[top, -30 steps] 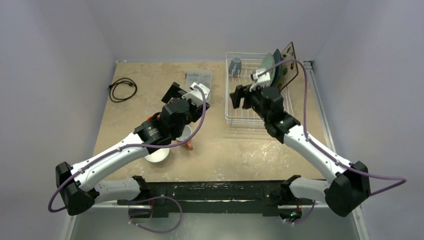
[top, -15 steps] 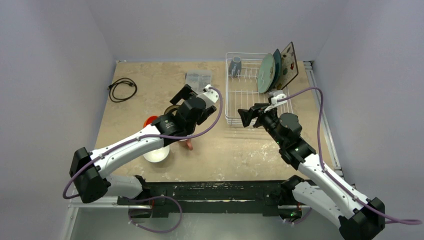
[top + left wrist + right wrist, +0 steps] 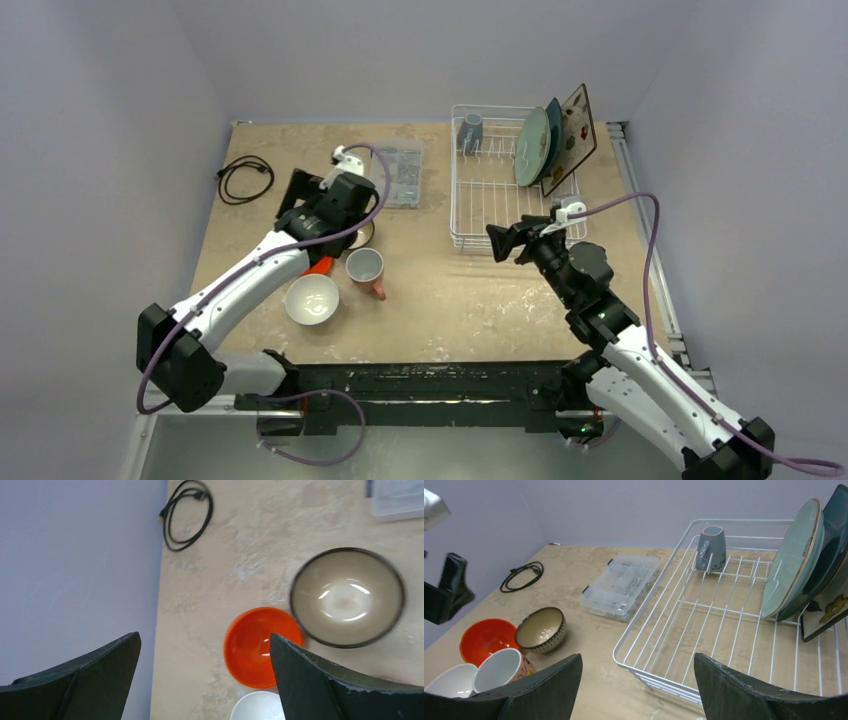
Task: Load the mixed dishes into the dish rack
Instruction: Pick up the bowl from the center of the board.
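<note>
My left gripper moves down and back onto the orange bowl's rim nearest the wall [image 3: 226,646] next, since the bowl lies below it and closer to my base.
The dish rack [image 3: 456,180] stands at the back right. It holds a grey-blue mug [image 3: 471,130], upside down, and a pale green plate [image 3: 532,147], a dark teal plate [image 3: 551,135] and a floral plate [image 3: 572,135], all upright. On the table lie the orange bowl [image 3: 255,645], brown bowl [image 3: 347,596], white bowl [image 3: 312,298] and salmon-pink mug [image 3: 366,268]. My left gripper [image 3: 205,645] is open and empty above the orange bowl. My right gripper [image 3: 638,662] is open and empty, just off the rack's front left corner [image 3: 664,630].
A clear plastic compartment box [image 3: 398,175] lies left of the rack. A black cable [image 3: 246,177] is coiled at the back left. Walls close in on the left, back and right of the table.
My left arm has swung left, from beside the rack to above the bowls. My right arm has drawn back from over the rack towards the table's front. Both grippers stay empty.
</note>
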Controlling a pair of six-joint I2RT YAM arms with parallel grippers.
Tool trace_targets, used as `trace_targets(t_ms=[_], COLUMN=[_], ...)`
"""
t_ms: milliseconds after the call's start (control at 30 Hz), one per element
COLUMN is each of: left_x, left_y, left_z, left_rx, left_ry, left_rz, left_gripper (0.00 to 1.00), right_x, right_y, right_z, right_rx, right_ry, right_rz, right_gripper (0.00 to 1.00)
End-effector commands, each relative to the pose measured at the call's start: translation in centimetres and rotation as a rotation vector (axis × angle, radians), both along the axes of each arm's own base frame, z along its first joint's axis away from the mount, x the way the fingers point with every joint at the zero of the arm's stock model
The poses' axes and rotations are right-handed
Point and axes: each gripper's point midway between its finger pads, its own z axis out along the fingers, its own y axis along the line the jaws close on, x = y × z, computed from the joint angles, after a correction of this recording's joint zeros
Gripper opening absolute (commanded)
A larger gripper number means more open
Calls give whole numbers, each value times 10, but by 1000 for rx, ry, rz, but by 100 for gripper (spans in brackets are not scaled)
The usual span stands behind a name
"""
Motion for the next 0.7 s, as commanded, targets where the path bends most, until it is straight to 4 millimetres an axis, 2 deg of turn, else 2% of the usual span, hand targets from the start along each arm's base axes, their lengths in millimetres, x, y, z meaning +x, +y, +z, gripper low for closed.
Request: trace_targets(t_ms=[0,67,133,200,333,467,533,667], left_x=[-31,-39,-36,-31,-31,-34,-35,-29], left_y=[66,82,73,71,86,83,86,94], left_z=[-16,-43,-63,-70,-91,-115,-124,-129], left_rx=[-29,-60,-80,-72,-32,-40,-21,-14], left_ry=[45,139,218,249,361,459,506,533], left_rz=[262,324,263,265,334,307,309,343], left_gripper=[100,100,100,100,100,98,95,71], right_x=[6,6,6,6,5,6,6,7], right_y=[5,6,6,5,4,4,4,5], right_z=[2,1,0,0,1,-1,-2,-4], right_rx=[26,26,27,29,29,28,28,27], right_ry=[-1,3,2,0,0,2,6,13], right_rz=[4,5,4,5,-1,-5,-4,-5], right_gripper=[82,82,82,83,83,83,83,82])
